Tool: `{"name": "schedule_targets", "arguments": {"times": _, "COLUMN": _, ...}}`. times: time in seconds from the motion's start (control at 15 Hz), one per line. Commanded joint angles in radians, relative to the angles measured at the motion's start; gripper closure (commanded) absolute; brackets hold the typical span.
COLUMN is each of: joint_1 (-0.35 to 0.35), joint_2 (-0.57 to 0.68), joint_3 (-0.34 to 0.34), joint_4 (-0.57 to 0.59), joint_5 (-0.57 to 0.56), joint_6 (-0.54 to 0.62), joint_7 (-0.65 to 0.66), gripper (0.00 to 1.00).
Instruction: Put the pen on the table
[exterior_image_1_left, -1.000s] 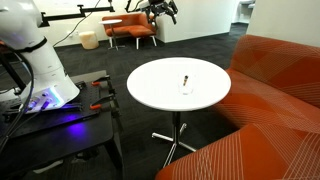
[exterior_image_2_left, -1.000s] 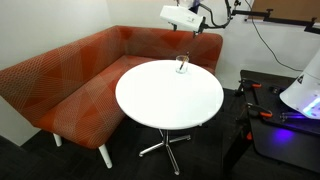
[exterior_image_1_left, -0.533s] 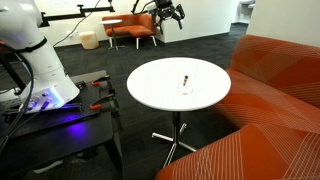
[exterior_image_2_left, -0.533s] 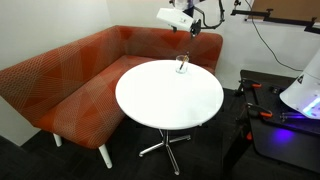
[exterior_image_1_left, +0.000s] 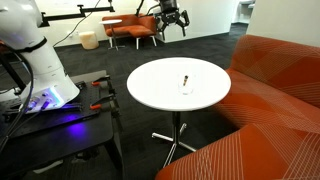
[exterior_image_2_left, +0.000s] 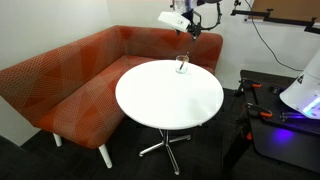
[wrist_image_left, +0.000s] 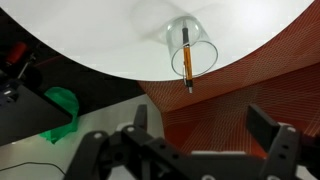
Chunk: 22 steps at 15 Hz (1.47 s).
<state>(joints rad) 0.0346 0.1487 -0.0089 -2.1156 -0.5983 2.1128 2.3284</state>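
Observation:
I will lower my gripper toward the cup and around the pen's upper end (exterior_image_1_left: 185, 78) (wrist_image_left: 189, 82), because that end sticks out past the cup's rim.
The pen (wrist_image_left: 186, 55) is a thin dark and orange stick standing in a small clear glass cup (wrist_image_left: 192, 48) near the edge of the round white table (wrist_image_left: 90, 40). The cup with the pen also shows in both exterior views (exterior_image_1_left: 184, 81) (exterior_image_2_left: 181, 65) on the table (exterior_image_1_left: 160, 95) (exterior_image_2_left: 150, 100). My gripper (wrist_image_left: 205, 125) is open and empty, high above the cup side of the table, and shows in both exterior views (exterior_image_1_left: 170, 22) (exterior_image_2_left: 191, 27).
An orange corner sofa (exterior_image_2_left: 60, 75) (exterior_image_1_left: 270, 90) wraps around the table. A black workbench with red clamps (exterior_image_1_left: 60, 115) (exterior_image_2_left: 280, 125) holds the robot base. A green object (wrist_image_left: 60, 105) lies on the floor below the table edge.
The gripper has shifted slightly sideways and lower toward the table. The cup and pen have not moved.

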Motion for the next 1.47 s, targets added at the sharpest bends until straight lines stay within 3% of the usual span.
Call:
{"name": "schedule_targets", "arguments": {"times": 0.0, "joint_1": -0.005, "joint_2": 0.01, "joint_3": -0.027, "joint_4": 0.008, "joint_5": 0.018, "joint_6": -0.01, "joint_7": 0.012, "gripper": 0.0}}
{"name": "schedule_targets", "arguments": {"times": 0.53, "joint_1": -0.007, "joint_2": 0.017, "joint_3": -0.045, "joint_4": 0.0, "joint_5": 0.002, "joint_6": -0.001, "joint_7": -0.002, "gripper": 0.0}}
{"name": "schedule_targets", "arguments": {"times": 1.13, "joint_1": 0.013, "joint_2": 0.158, "joint_3": -0.071, "joint_4": 0.165, "joint_5": -0.028, "joint_6": -0.11, "joint_7": 0.206, "gripper": 0.0}}
{"name": "schedule_targets", "arguments": {"times": 1.4, "joint_1": 0.012, "joint_2": 0.215, "joint_3": -0.081, "joint_4": 0.238, "joint_5": -0.014, "joint_6": -0.176, "joint_7": 0.206, "gripper": 0.0}}
